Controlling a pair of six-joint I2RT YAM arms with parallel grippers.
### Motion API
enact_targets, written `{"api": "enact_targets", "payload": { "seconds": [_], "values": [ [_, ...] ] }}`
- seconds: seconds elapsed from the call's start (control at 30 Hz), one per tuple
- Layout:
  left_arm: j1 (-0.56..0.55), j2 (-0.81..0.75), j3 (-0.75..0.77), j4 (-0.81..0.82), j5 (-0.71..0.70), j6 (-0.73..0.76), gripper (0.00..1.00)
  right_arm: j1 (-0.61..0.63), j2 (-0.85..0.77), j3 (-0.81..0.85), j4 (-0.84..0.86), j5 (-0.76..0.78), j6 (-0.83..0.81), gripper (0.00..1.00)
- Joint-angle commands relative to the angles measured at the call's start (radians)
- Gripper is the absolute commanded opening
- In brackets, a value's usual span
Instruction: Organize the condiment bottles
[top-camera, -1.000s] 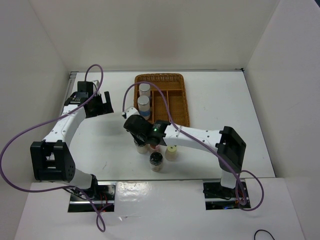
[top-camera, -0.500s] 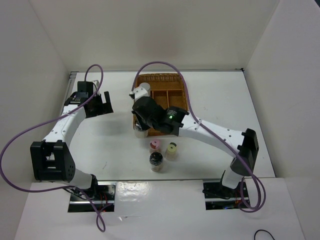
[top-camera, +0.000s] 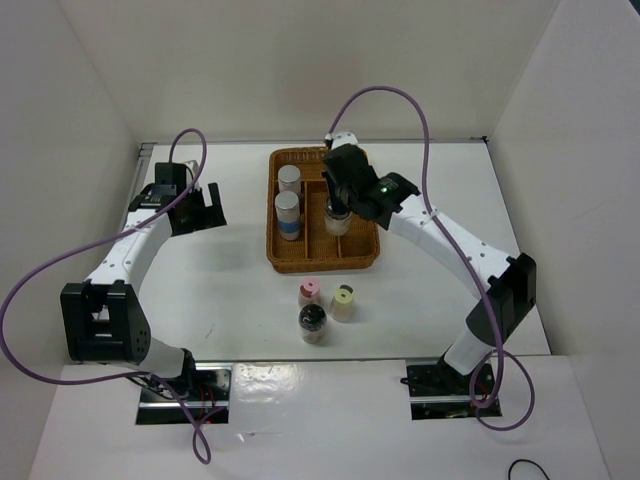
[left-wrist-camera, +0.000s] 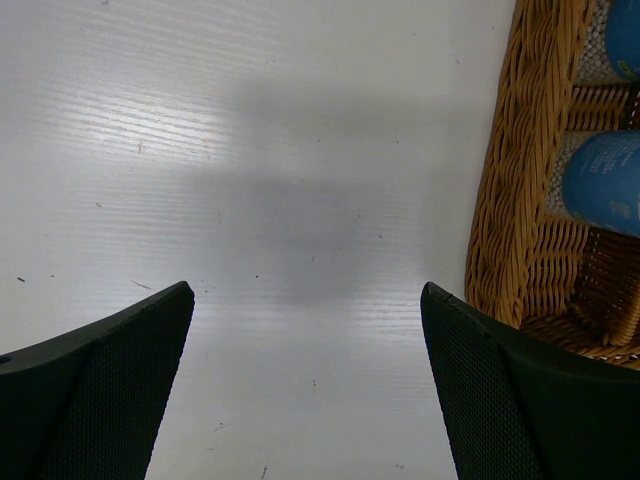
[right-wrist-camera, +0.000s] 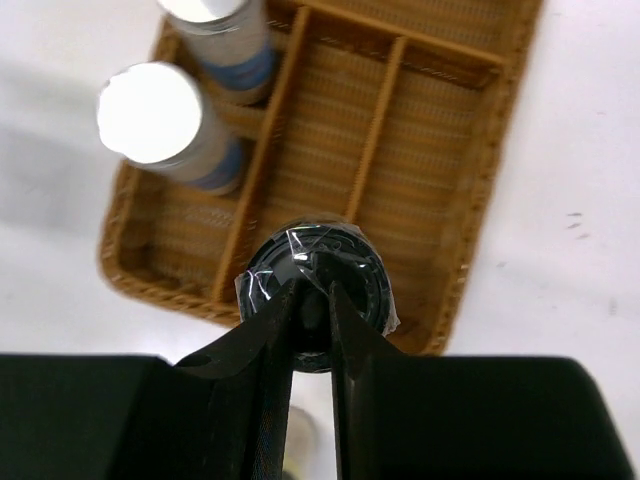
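The wicker between the dividers is bare, so my right gripper will next move outward and down into the basket's middle strip's far end (top-camera: 316, 193) (right-wrist-camera: 342, 62) and let go of the bottle there.
My right gripper (top-camera: 339, 203) is shut on a clear dark-capped bottle (top-camera: 337, 220) and holds it over the middle strip of the wicker basket (top-camera: 360, 255). In the right wrist view my fingers (right-wrist-camera: 280, 330) pinch its dark cap (right-wrist-camera: 355, 265); I cannot tell whether it rests on the basket floor. Two silver-lidded blue-label bottles (top-camera: 289, 178) (top-camera: 287, 212) stand in the basket's left column. The pink-capped (top-camera: 310, 291), pale-yellow-capped (top-camera: 343, 298) and second dark-capped bottle (top-camera: 312, 320) stand on the table in front. My left gripper (top-camera: 200, 208) is open and empty, left of the basket.
The left wrist view shows the basket's woven side (left-wrist-camera: 510, 200) and the blue labels (left-wrist-camera: 605, 180) at the right of bare white table. White walls enclose the table on three sides. A purple cable arches over the basket's far right corner (top-camera: 400, 95).
My right arm lifted the dark-capped bottle from beside the pink-capped one and carried it back and right, over the basket's middle. The left arm has not moved.
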Motion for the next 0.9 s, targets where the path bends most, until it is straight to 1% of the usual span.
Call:
{"api": "enact_targets", "payload": {
  "seconds": [0.0, 0.13, 0.17, 0.43, 0.53, 0.73, 0.87],
  "values": [
    [0.003, 0.009, 0.005, 0.023, 0.003, 0.015, 1.00, -0.054, -0.067, 0.006, 0.092, 0.004, -0.055, 0.00],
    [0.003, 0.030, 0.036, 0.023, 0.003, 0.015, 1.00, -0.109, 0.013, 0.054, 0.127, -0.008, -0.080, 0.00],
    [0.003, 0.030, 0.036, 0.023, 0.003, 0.015, 1.00, -0.109, 0.030, 0.083, 0.127, -0.018, -0.104, 0.00],
    [0.003, 0.093, 0.077, 0.023, 0.003, 0.015, 1.00, -0.128, 0.246, 0.273, 0.157, 0.000, -0.149, 0.00],
    [0.003, 0.093, 0.086, 0.023, 0.003, 0.015, 1.00, -0.138, 0.295, 0.328, 0.158, -0.018, -0.158, 0.00],
    [0.003, 0.102, 0.096, 0.014, 0.003, 0.015, 1.00, -0.175, 0.358, 0.379, 0.187, -0.067, -0.158, 0.00],
    [0.013, 0.111, 0.114, 0.005, 0.003, 0.024, 1.00, -0.175, 0.418, 0.410, 0.196, -0.095, -0.158, 0.00]
  ]
}}
